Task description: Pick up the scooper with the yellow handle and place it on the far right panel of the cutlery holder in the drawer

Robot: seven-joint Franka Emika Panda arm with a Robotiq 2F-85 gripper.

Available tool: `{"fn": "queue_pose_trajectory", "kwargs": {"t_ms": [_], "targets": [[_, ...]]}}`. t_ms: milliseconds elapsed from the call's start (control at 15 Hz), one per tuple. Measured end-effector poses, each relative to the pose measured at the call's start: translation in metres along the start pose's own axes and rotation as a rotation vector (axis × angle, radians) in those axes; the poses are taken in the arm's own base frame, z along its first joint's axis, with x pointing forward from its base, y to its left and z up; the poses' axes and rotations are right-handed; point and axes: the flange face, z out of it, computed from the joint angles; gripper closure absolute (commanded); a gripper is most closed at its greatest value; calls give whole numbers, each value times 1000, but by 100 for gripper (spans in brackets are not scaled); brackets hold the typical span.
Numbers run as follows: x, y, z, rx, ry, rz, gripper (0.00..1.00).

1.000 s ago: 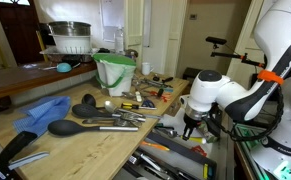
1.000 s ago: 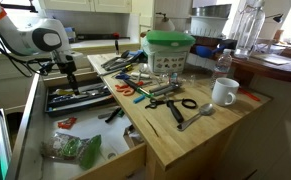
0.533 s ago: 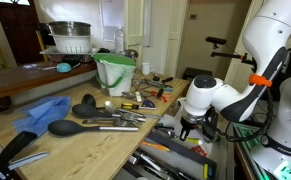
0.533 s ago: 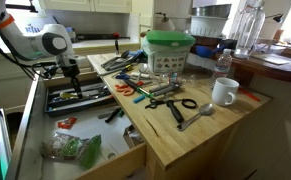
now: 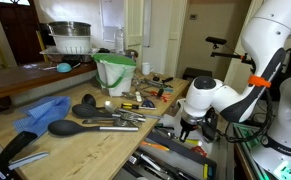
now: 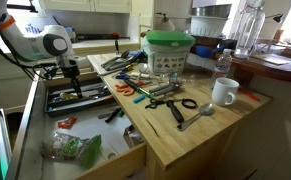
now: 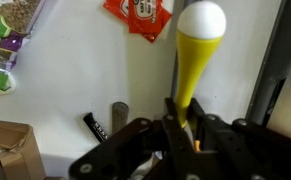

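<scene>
The cutlery holder's empty section lies below my gripper and to its right in the wrist view, so next I should ease my gripper down and that way to release the scooper's handle.
My gripper (image 7: 182, 118) is shut on the slim yellow handle of the scooper (image 7: 191, 62). Its round pale end cap points away from me at the top of the wrist view. In both exterior views the gripper (image 6: 65, 72) (image 5: 192, 126) hangs low over the open light-wood drawer (image 6: 97, 150), right above the dark grey cutlery holder (image 6: 80, 99), whose long compartments are full of utensils. The scooper's yellow handle and pale end can be made out beneath the gripper in both exterior views. In the wrist view a dark wall of the holder (image 7: 275, 60) runs along the right of the scooper.
The wooden countertop (image 6: 200, 135) carries a green bucket (image 6: 169, 50), a white mug (image 6: 224, 92), scissors and tools. Black spoons (image 5: 85, 126) and a blue cloth (image 5: 42, 112) lie on it. Snack packets (image 6: 73, 150) lie in the drawer's front part.
The arm shifted slightly down and sideways over the drawer, and is still moving slowly. The scooper stays in the gripper.
</scene>
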Motion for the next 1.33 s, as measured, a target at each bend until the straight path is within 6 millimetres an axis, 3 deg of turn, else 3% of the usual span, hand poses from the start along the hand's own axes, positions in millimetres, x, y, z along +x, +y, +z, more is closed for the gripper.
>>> {"fn": "queue_pose_trajectory", "kwargs": {"t_ms": [267, 600, 667, 800, 1067, 1200, 1333], "targets": [[3, -10, 4, -13, 44, -1, 96], [2, -36, 17, -23, 90, 7, 96], [0, -42, 22, -23, 86, 6, 57], [-4, -51, 33, -24, 70, 6, 52], [-5, -54, 48, -31, 47, 24, 21], [-3, -51, 48, -32, 44, 40, 5], [-1, -48, 42, -33, 33, 65, 0]]}}
